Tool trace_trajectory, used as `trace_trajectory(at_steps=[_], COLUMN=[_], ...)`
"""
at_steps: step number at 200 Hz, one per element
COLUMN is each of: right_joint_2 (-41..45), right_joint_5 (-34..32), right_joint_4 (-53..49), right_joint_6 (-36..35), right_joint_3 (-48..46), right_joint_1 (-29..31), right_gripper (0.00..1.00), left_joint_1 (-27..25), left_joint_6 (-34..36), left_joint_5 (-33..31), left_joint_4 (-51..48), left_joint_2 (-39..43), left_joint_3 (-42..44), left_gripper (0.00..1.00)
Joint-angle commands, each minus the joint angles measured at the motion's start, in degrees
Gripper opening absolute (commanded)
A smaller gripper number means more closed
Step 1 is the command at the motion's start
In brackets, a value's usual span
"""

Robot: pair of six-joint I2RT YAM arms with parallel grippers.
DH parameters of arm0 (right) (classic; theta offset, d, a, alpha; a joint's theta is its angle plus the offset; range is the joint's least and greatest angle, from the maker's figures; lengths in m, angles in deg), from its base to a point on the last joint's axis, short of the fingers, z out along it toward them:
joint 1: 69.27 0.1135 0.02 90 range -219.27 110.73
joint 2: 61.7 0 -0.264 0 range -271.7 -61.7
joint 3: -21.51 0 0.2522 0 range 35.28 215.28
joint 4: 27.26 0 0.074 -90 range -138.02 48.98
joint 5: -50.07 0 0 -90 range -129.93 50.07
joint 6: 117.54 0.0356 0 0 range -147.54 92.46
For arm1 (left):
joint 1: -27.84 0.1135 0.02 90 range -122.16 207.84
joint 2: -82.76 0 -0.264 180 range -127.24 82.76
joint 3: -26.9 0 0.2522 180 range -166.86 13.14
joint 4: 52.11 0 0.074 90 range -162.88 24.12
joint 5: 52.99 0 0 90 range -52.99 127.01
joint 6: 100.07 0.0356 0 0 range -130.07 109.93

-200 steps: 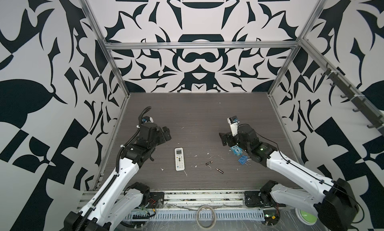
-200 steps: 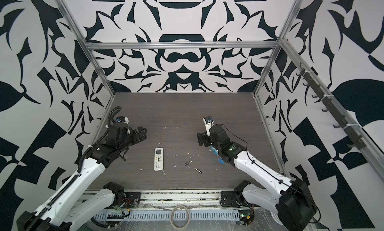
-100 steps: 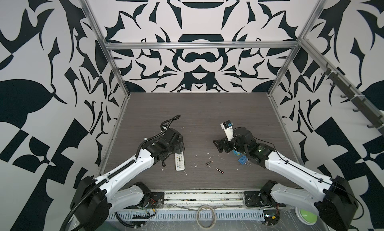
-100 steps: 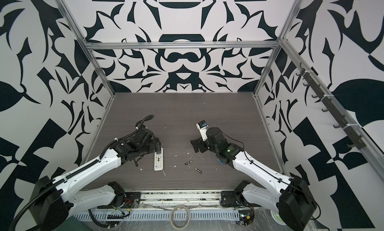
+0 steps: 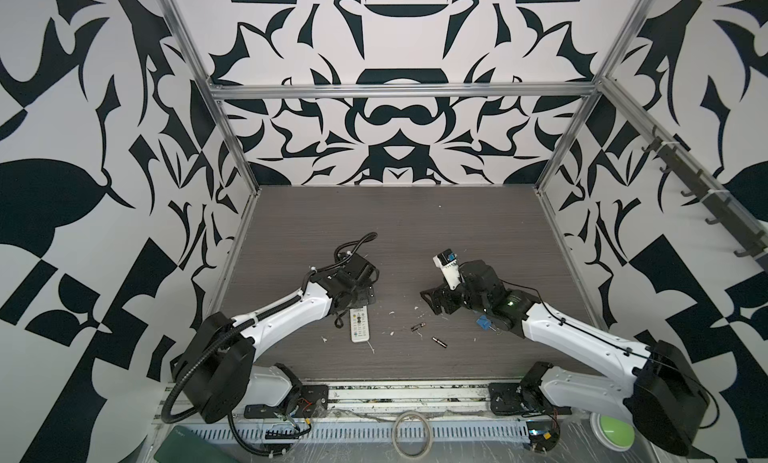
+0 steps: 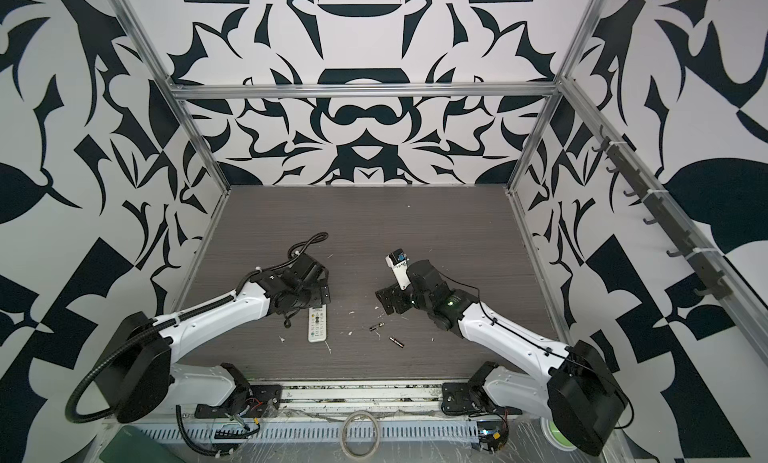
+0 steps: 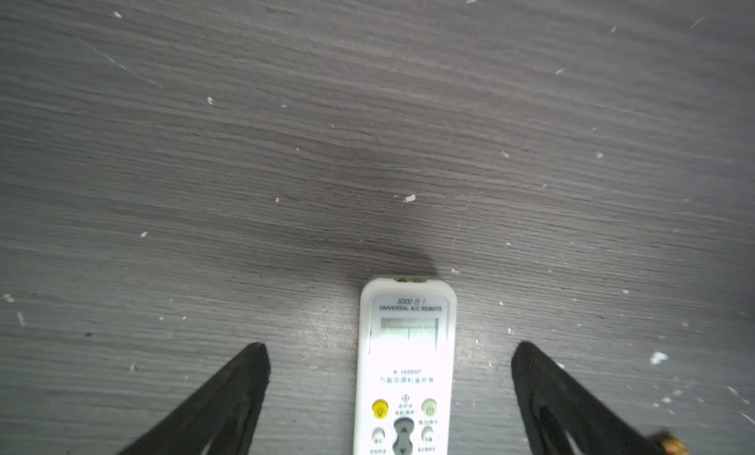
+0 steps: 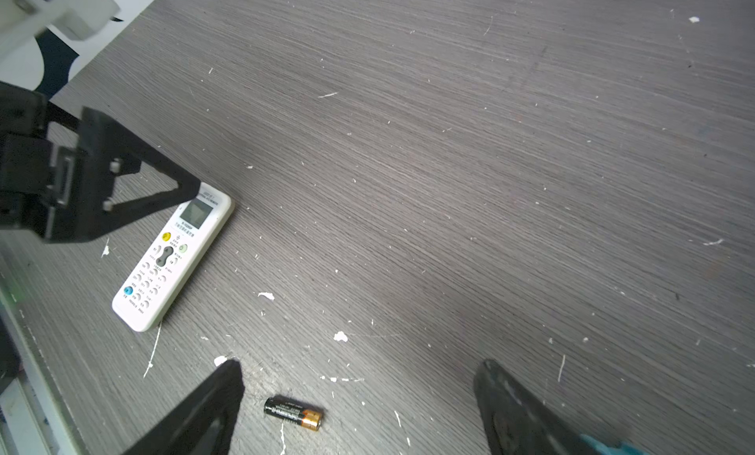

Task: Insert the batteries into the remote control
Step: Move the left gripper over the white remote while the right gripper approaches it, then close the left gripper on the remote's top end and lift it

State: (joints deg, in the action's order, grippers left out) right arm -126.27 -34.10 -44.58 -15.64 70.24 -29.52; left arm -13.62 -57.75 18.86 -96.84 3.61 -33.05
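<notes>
The remote's screen end (image 5: 358, 308) (image 7: 406, 337) is below my left gripper, between its open fingers. Next, my left gripper goes down around that end and closes on the remote's long sides.
The white remote control (image 5: 360, 326) (image 6: 317, 324) lies face up on the dark wood table, its grey screen end toward the back. My left gripper (image 7: 390, 346) (image 5: 362, 298) hovers open over that screen end, one finger on each side of the remote (image 7: 406, 363), touching nothing. Two batteries (image 5: 418, 326) (image 5: 439, 342) lie loose to the remote's right. My right gripper (image 8: 359, 363) (image 5: 434, 303) stands open just behind them. One black and gold battery (image 8: 293, 418) lies between its fingers, nearer one fingertip (image 8: 228, 375) and free of both. The second battery is hidden in the wrist views.
White debris flecks are scattered around the remote and batteries. A small blue figure (image 5: 483, 323) sits under the right arm. Aluminium frame rails (image 5: 232, 249) line the table's sides. A tape ring (image 5: 411, 434) lies on the front ledge.
My left arm has swung right from the table's left side to the remote's top end. My right gripper has shifted left and lower toward the batteries. Both stay open.
</notes>
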Motion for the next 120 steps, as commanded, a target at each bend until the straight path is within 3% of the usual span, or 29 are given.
trace_trajectory(at_steps=[1, 81, 120], right_joint_2=[0.2, -1.6, -1.7], right_joint_5=[0.5, 0.8, 0.5], right_joint_4=[3.0, 3.7, 4.0], right_joint_6=[0.5, 0.9, 0.9], right_joint_3=[-0.3, -0.2, -0.5], right_joint_1=[0.3, 0.2, 0.2], right_gripper=[0.92, 0.89, 0.87], left_joint_1=[-0.8, -2.0, -3.1], left_joint_6=[-1.2, -1.8, -2.1], left_joint_5=[-1.3, -1.7, -1.6], left_joint_4=[-0.2, 0.8, 1.2], left_joint_2=[-3.0, -10.7, -13.9], left_joint_3=[-1.9, -3.2, -4.3], left_gripper=[0.95, 0.86, 0.76])
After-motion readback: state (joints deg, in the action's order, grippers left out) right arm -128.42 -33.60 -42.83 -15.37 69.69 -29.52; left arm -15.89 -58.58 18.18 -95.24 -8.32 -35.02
